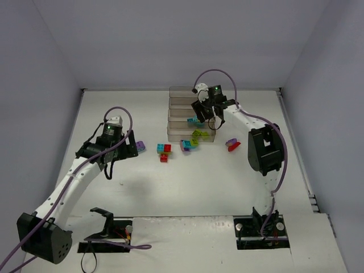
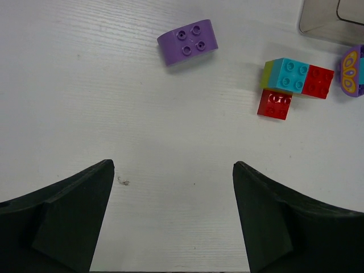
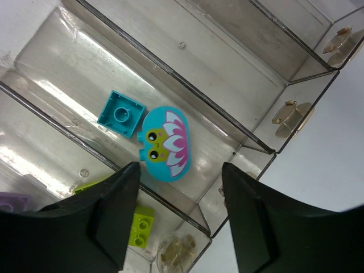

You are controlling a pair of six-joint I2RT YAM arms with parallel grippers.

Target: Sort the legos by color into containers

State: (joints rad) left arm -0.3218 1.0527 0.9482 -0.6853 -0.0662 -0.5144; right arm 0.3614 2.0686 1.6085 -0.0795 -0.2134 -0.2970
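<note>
The purple rounded brick is clear of the other pieces, so I will move my left gripper outward, turn it, and lower it over the brick's ends.
The tiered rack of clear trays (image 1: 190, 114) stands at the back centre. My right gripper (image 1: 203, 111) hovers over it, open and empty (image 3: 181, 166). Below it, one tray (image 3: 239, 122) holds a rounded cyan brick with a print (image 3: 165, 144) of a smiling face with pink and white petals and a small cyan brick (image 3: 120, 114). The lower tray holds a lime brick (image 3: 141, 226). My left gripper (image 1: 132, 149) is open and empty (image 2: 173, 168) over bare table. Ahead of it lie a purple brick (image 2: 187, 41), a cyan and red stack (image 2: 290, 75) and a loose red brick (image 2: 274, 104).
A mixed purple, cyan and lime cluster (image 1: 190, 143) lies just before the rack. A purple and a red brick (image 1: 232, 143) lie to the rack's right, near the right arm. A purple piece (image 3: 14, 202) shows at the right wrist view's left edge.
</note>
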